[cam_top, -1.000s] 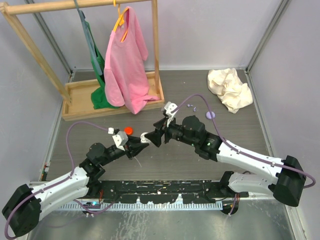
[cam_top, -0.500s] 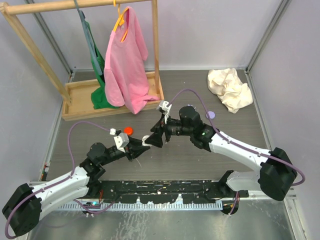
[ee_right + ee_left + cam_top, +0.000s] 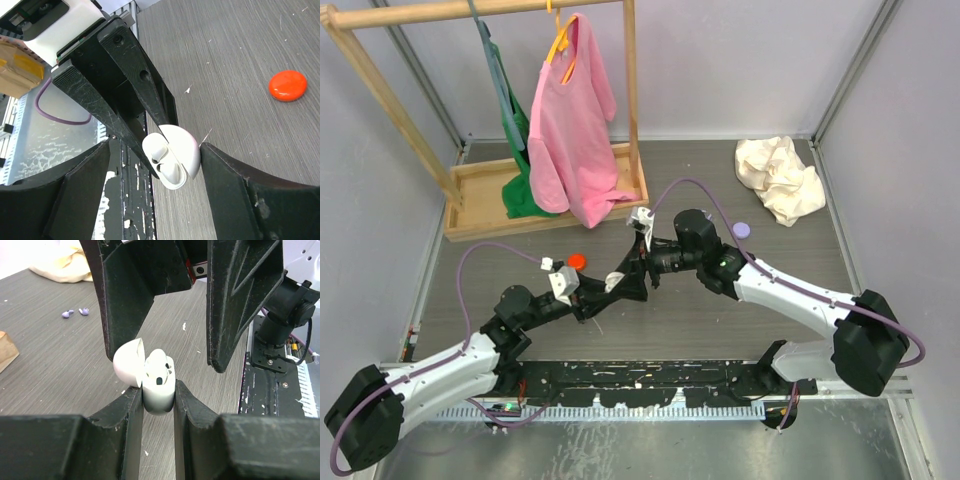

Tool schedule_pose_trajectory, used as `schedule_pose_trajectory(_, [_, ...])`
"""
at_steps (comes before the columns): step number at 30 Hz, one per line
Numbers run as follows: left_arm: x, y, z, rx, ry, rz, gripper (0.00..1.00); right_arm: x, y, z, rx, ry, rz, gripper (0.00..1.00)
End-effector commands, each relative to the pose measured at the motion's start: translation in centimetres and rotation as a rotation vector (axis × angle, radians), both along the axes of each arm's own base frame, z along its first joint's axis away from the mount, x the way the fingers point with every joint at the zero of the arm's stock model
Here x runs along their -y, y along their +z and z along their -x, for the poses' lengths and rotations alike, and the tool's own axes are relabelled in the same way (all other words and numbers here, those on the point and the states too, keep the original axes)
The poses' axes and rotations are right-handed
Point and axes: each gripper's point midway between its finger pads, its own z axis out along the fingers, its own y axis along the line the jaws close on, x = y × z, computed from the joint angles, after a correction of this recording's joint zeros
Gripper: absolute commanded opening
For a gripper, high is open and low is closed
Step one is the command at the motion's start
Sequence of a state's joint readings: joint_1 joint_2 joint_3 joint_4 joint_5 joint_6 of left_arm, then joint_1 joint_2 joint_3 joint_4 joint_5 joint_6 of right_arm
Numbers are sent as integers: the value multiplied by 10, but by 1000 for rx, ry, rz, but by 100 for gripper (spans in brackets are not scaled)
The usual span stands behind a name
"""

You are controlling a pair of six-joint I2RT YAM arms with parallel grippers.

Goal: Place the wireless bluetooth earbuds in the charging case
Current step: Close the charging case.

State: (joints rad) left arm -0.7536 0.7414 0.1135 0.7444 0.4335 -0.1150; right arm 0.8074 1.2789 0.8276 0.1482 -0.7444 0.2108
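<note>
The charging case comes down onto the tabletop by the round red case next, as my left gripper turns downward and releases it. Both earbuds fill its sockets.
My left gripper (image 3: 158, 396) is shut on a white charging case (image 3: 159, 386), holding it up with its lid (image 3: 128, 362) swung open. Two white earbuds (image 3: 165, 161) sit in the case's sockets in the right wrist view. My right gripper (image 3: 154, 150) is open and straddles the case, one finger (image 3: 235, 195) close against the lid (image 3: 185, 145). In the top view both grippers meet at the case (image 3: 613, 282) at the table's middle. Two lilac earbuds (image 3: 75, 313) lie loose on the table far off.
A round red case (image 3: 577, 261) lies just behind the left gripper and a lilac case (image 3: 741, 230) sits behind the right arm. A wooden rack (image 3: 480, 205) with a pink shirt (image 3: 570, 130) stands back left. A cream cloth (image 3: 780, 178) lies back right.
My right gripper has moved left toward the left gripper, and its open fingers now stand on either side of the held case. The left gripper has kept still.
</note>
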Motion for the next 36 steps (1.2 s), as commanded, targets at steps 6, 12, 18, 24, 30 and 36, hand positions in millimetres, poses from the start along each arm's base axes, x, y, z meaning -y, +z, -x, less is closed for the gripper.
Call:
schedule_pose_trajectory(6, [2,34,-6,78,17,71,0,5,31,6,89,42,-49,77])
schedule_pose_trajectory(12, [2,32,-9,64,30,61,0,10,33,9,109,38,-42,77])
schedule_pose_trajectory(18, [3,30,-10,53,32,51,0,14,35,12,122,41,-39,77])
schedule_pose_trajectory(24, [3,27,-16,33,58,44,0,20,33,-7,154,-86,-10,77])
schedule_pose_trajectory(30, [2,22,-31,-57,132,35,1,41,27,-47,193,-372,45,78])
schedule_pose_trajectory(36, [-3,8,-56,-224,275,-9,2,80,4,-84,196,-699,119,79])
